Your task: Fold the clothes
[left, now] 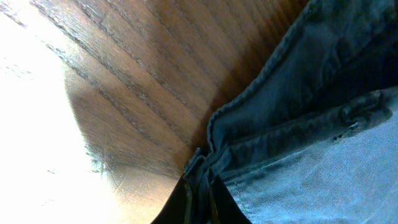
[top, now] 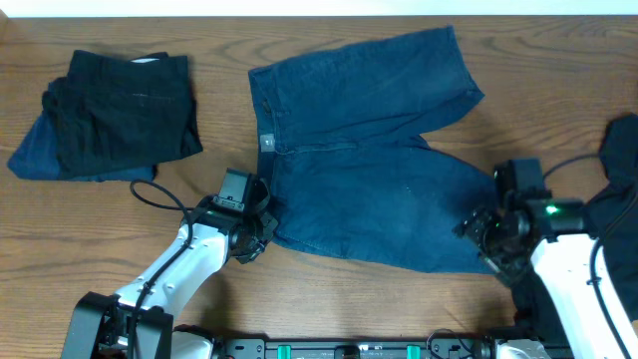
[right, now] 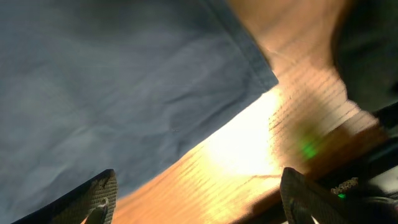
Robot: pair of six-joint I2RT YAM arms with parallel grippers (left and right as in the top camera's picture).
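My right gripper hangs open above the table, off the near corner of the near leg's hem, so it should move down onto that corner next and close.
Dark blue denim shorts (top: pixel 369 150) lie spread flat mid-table, waistband to the left and two wide legs to the right. My left gripper (top: pixel 261 231) sits at the near corner of the waistband. In the left wrist view it (left: pixel 200 202) is shut on a bunched fold of the shorts (left: pixel 311 124). My right gripper (top: pixel 485 237) hovers at the near leg's hem. In the right wrist view it (right: pixel 199 202) is open over bare wood, with the shorts' hem (right: pixel 112 93) just beyond its left fingertip (right: pixel 99 196).
A folded pile of black and navy clothes (top: pixel 110 120) rests at the back left of the wooden table (top: pixel 558 70). Another dark garment (top: pixel 623 160) lies at the right edge, beside my right arm, and shows as a dark shape (right: pixel 373 50) in the right wrist view.
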